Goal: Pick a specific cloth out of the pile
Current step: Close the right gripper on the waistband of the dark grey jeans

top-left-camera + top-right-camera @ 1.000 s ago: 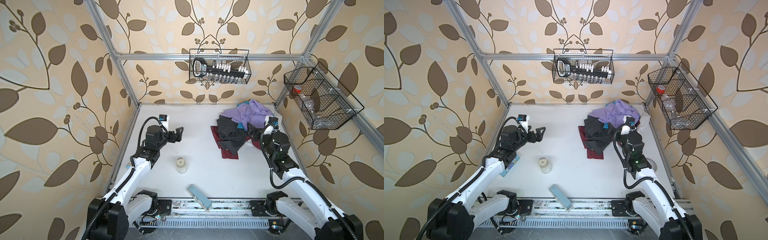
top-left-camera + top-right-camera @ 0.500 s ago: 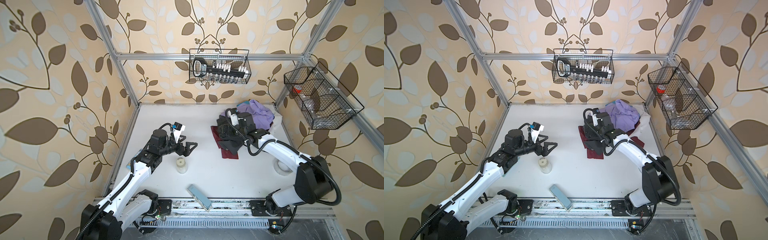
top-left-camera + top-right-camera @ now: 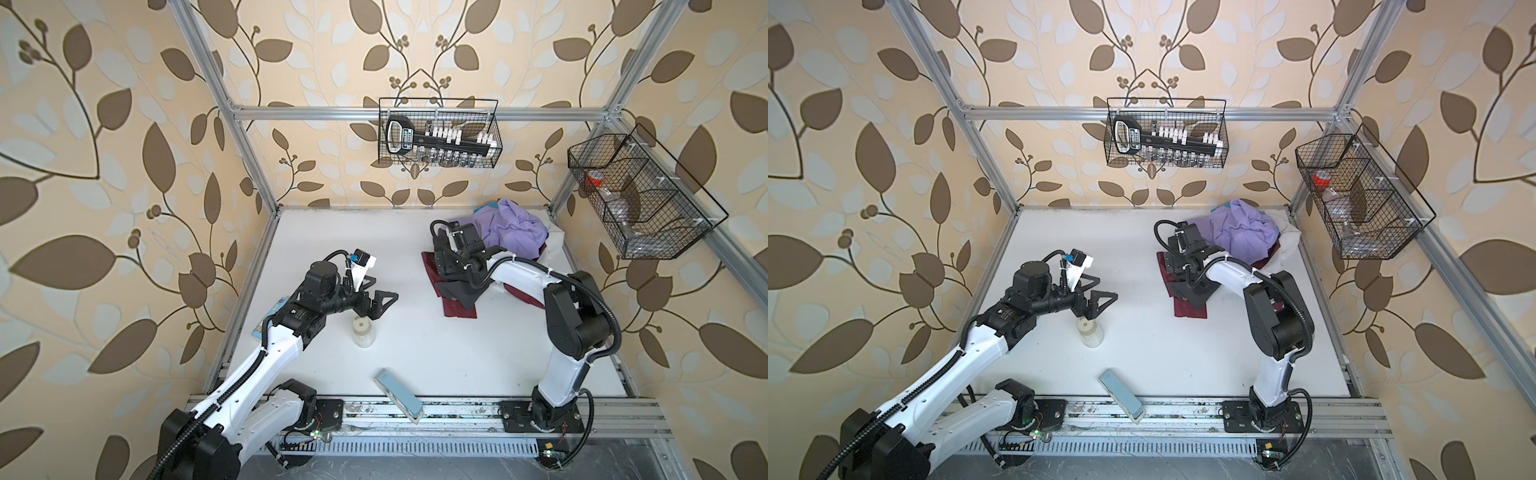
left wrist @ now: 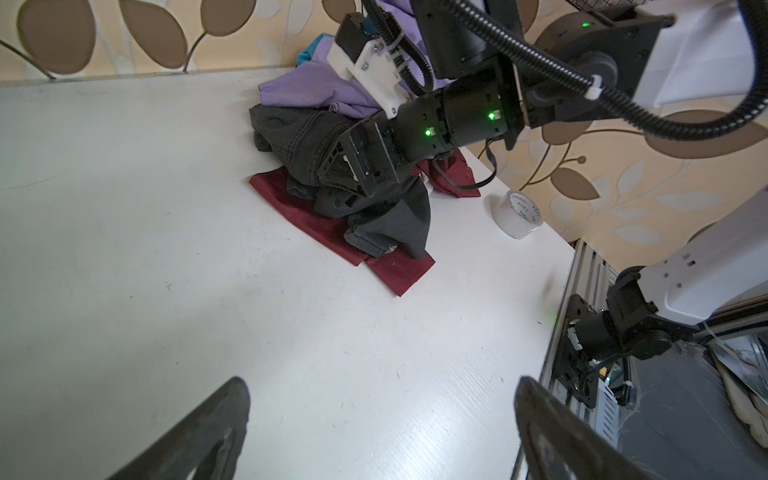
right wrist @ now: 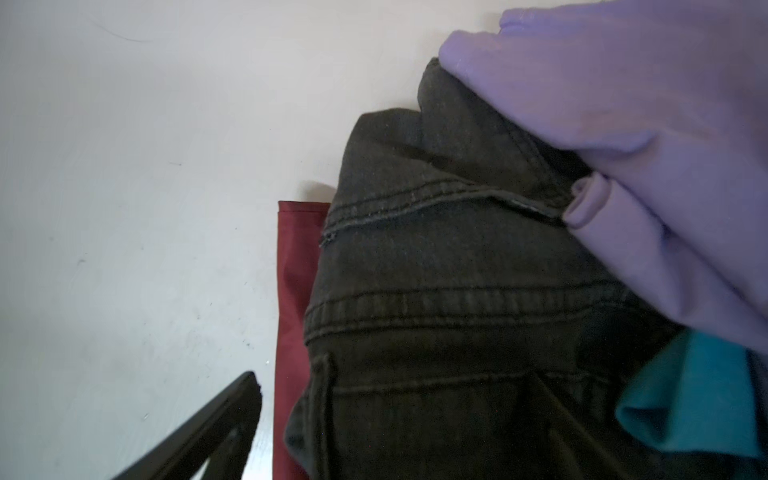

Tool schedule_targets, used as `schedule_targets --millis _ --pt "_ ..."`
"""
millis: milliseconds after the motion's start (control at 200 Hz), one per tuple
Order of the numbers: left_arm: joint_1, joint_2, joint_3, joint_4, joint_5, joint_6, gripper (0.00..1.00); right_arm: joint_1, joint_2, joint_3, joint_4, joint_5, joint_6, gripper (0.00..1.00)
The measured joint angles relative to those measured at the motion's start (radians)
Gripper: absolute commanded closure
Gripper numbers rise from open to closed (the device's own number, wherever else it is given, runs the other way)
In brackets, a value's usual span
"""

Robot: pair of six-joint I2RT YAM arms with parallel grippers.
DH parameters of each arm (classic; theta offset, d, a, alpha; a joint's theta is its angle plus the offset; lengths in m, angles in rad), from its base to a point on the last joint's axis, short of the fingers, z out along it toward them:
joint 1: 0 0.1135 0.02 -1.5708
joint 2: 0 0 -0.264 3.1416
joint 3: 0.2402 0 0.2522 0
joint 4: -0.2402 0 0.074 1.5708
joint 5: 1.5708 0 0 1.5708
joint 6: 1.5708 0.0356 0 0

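The jeans' stitched denim [image 5: 424, 424] just below the right gripper's open fingers is clear of the lavender shirt, so the robot will lower its right gripper into that denim next.
The pile [image 3: 513, 226] [image 3: 1241, 232] sits at the table's back right: a lavender shirt on top, a maroon shirt [image 3: 459, 309] [image 4: 316, 224] flat beneath, and a bit of teal [image 5: 698, 395]. The cloth, dark grey jeans [image 3: 461, 291] [image 3: 1192, 291] [image 4: 307, 141] [image 5: 436, 311], lies at the pile's left side. My right gripper [image 3: 442, 270] [image 3: 1171, 270] is open and low over the jeans, with denim in front of its jaws. Both of its fingers [image 5: 232, 411] show, the right one dark against the denim. My left gripper [image 3: 376, 301] [image 3: 1096, 301] [image 4: 382, 415] hangs open and empty, left of the pile.
A white jar [image 3: 363, 332] [image 3: 1091, 332] stands just below the left gripper. A teal flat box [image 3: 398, 394] lies at the front edge. A tape roll [image 4: 519, 214] stands near the right edge. Wire baskets hang on the back wall [image 3: 438, 137] and the right wall [image 3: 640, 199].
My right arm has swung from the right side across the pile to sit over the jeans. My left gripper has moved right and forward to above the jar. Both stayed open.
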Motion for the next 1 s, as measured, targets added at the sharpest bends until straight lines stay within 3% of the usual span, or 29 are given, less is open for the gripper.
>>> schedule_targets --millis 170,230,355,535,755,1000 --pt "-0.006 -0.020 0.000 -0.001 0.000 0.004 0.01 0.002 0.101 0.063 -0.008 0.055 -0.003 0.01" --pt "-0.010 -0.022 0.000 0.000 -0.001 0.004 0.01 0.001 0.119 0.070 -0.008 0.071 -0.003 0.07" --pt "-0.019 -0.023 0.000 -0.003 -0.002 0.005 0.01 0.000 0.124 0.071 -0.009 0.108 -0.009 0.40" --pt "-0.026 -0.035 0.000 -0.010 -0.009 0.006 0.01 -0.010 0.123 0.070 -0.006 0.168 0.001 1.00" --pt "-0.036 -0.054 -0.005 -0.015 -0.010 0.015 0.01 -0.009 0.059 0.037 -0.003 0.203 -0.008 1.00" --pt "-0.046 -0.064 -0.007 -0.016 -0.013 0.024 0.01 -0.020 -0.120 0.026 -0.020 0.264 -0.050 1.00"
